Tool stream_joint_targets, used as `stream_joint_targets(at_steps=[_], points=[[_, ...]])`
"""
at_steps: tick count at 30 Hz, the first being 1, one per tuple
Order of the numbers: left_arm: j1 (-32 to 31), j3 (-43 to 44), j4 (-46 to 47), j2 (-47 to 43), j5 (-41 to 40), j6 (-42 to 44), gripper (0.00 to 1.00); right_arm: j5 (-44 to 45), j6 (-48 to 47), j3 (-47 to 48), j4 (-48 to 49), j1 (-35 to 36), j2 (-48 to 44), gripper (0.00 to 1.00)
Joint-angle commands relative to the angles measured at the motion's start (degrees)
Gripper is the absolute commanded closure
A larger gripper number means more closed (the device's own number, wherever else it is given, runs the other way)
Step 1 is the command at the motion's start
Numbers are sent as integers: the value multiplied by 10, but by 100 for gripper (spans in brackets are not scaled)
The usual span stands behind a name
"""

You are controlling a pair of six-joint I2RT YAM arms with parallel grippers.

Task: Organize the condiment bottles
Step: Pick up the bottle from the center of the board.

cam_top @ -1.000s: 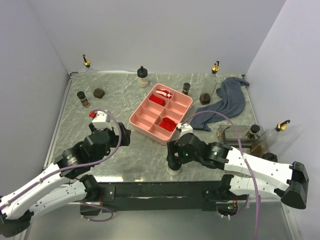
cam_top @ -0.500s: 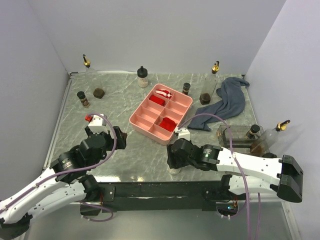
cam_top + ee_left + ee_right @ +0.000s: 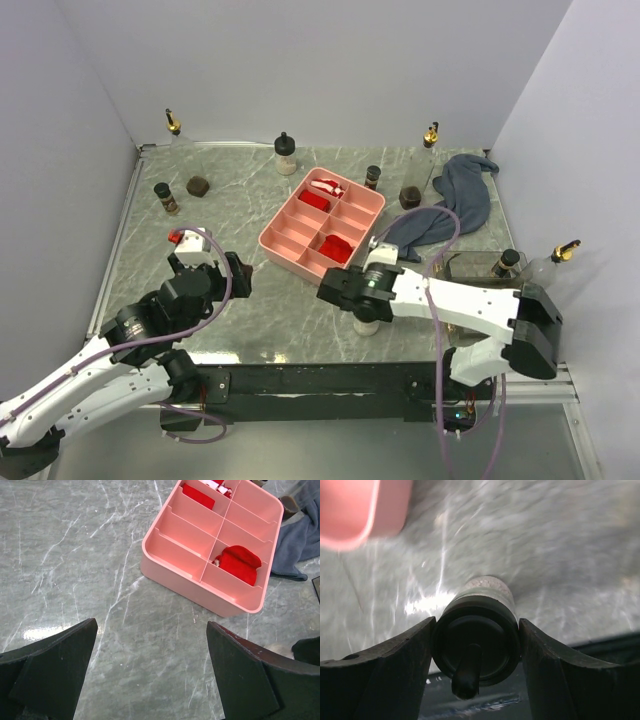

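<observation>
My right gripper lifts and goes across to the clear box (image 3: 474, 265) to its right in the top view next, which already holds bottles, and comes down to release.
My right gripper (image 3: 476, 652) is shut on a black-capped, cream-bodied condiment bottle (image 3: 479, 630), which is held up off the table near its front edge; the gripper's pads press both sides of the cap. From above, the bottle (image 3: 367, 323) shows just below the right gripper (image 3: 364, 303). My left gripper (image 3: 150, 675) hangs open over bare marble left of the pink tray (image 3: 175, 582); seen from above, the left gripper (image 3: 212, 266) holds nothing. More bottles line the back: a gold-spouted one (image 3: 173, 126), a black-capped one (image 3: 286, 153), and a tall clear one (image 3: 430, 142).
The pink tray (image 3: 274, 243) sits mid-table with red items in its cells. A blue-grey cloth (image 3: 452, 205) lies at back right. A small brown jar (image 3: 199, 185) (image 3: 165, 197) stands at back left. A clear box (image 3: 468, 268) and two bottles (image 3: 507, 262) (image 3: 556, 260) stand at right.
The right gripper has closed on the black-capped bottle, and arm and bottle have shifted slightly right, away from the front edge. The left arm drew back a little, then held still.
</observation>
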Motion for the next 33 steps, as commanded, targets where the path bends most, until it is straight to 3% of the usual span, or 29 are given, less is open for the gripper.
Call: stream_joint_targets(at_steps=[1,5,10,23,33], points=[[0,9,-4,-2,-12,-5,3,121,187,106,-198,-13,24,100],[1,8,-4,-3,-14,-6,3,123,197,124,-202,-76,-2,100],[0,8,-3,-1,-12,-5,3,137,203,118,-212,-214,-66,100],[0,9,-5,1,-11,-6,3,153,85,67,-213,-489,-161,100],[0,13,1,24,-2,3,3,171,58,-10,-211,-614,-206,100]])
